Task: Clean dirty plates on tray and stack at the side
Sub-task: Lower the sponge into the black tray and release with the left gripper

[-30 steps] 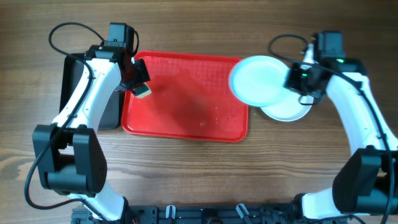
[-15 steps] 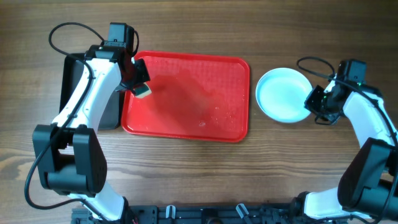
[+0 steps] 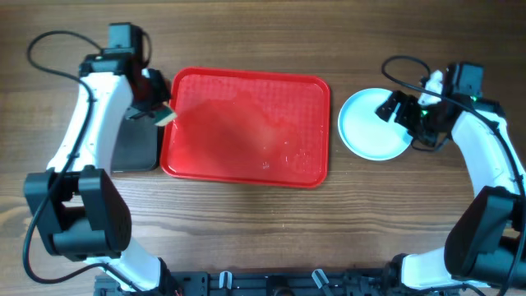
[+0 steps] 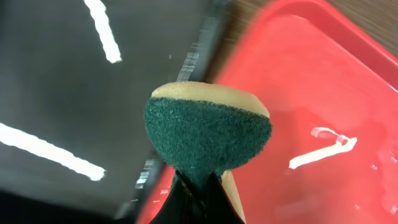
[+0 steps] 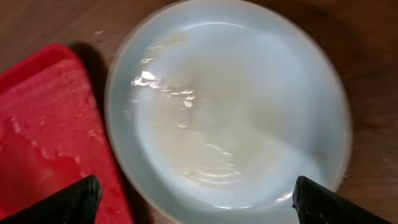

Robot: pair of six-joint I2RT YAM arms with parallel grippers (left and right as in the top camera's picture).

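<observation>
The black tray's bottom lies below on the left in the overhead view, so next my left gripper needs to move down toward that side to release the sponge [image 4: 208, 134].
The red tray [image 3: 246, 123] lies mid-table with only wet smears on it. To its right, on the wood, the plates [image 3: 368, 127] show as one pale round disc with an aqua rim; how many are stacked I cannot tell. My right gripper [image 3: 396, 109] hovers open over the disc's right side. In the right wrist view its fingertips [image 5: 78, 199] stand wide apart on either side of the wet plate [image 5: 230, 106], not touching it. My left gripper [image 3: 156, 111] is shut on a green-and-yellow sponge [image 4: 208, 134], held above the seam between the red tray [image 4: 323, 124] and a black tray.
A smaller black tray [image 3: 136, 148] sits against the red tray's left edge and fills the left half of the left wrist view [image 4: 74, 93]. Bare wooden table surrounds both trays and the plates. Cables loop behind both arms.
The right gripper set the plate down beside the tray, opened, and moved over it. The left arm shifted left with the sponge, from the red tray's corner toward the black tray.
</observation>
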